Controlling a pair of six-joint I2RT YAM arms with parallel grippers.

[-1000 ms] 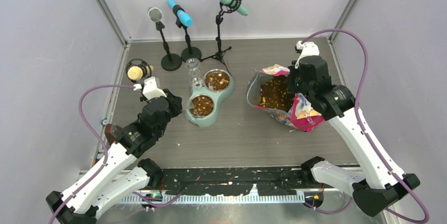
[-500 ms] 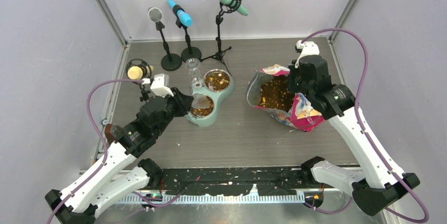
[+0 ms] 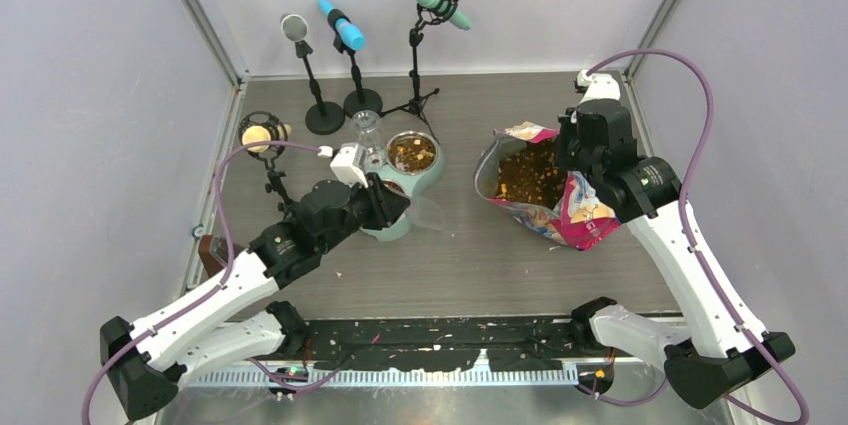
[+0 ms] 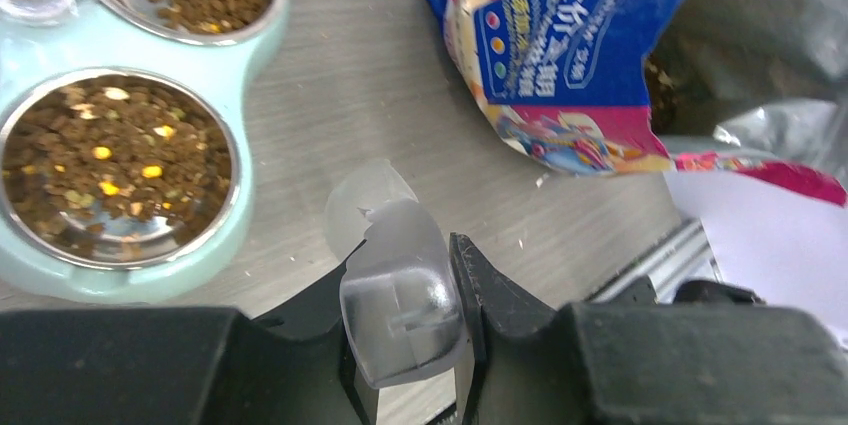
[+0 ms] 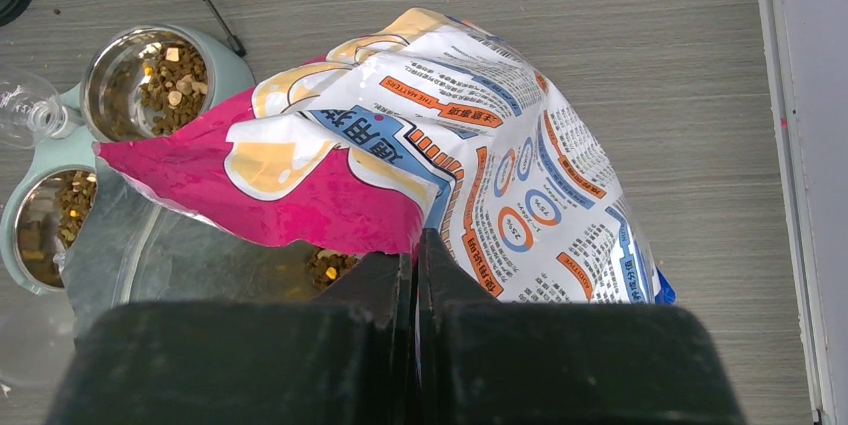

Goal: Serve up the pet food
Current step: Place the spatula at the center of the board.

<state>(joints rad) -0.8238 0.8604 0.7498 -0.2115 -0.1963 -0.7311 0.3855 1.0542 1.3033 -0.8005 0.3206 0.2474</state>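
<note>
My left gripper moves back and down to the table on the feeder's near side point(image 3: 393, 269) point(image 4: 268, 280) next. Then it lays the scoop there, since both bowls hold kibble.
Brown kibble point(image 4: 110, 160) fills both steel bowls of the mint-green feeder point(image 3: 432, 178), and more kibble point(image 3: 528, 173) lies in the open pink, white and blue bag point(image 3: 572, 213). My left gripper point(image 3: 400, 207) is shut on the clear plastic scoop point(image 4: 400, 290) and holds it just right of the feeder, its bowl point(image 3: 428, 213) pointing toward the bag. My right gripper point(image 5: 415, 250) is shut on the bag's upper edge point(image 5: 300, 205) and holds the mouth open.
Three microphone stands point(image 3: 360, 100) stand at the back, and a fourth small one point(image 3: 262, 135) at the left. A clear bottle point(image 3: 366, 130) stands on the feeder's far side. Metal frame posts border the grey table.
My left arm has swung right, carrying the scoop from over the near bowl to above the table between feeder and bag. My right gripper pulled the bag's edge slightly to the right.
</note>
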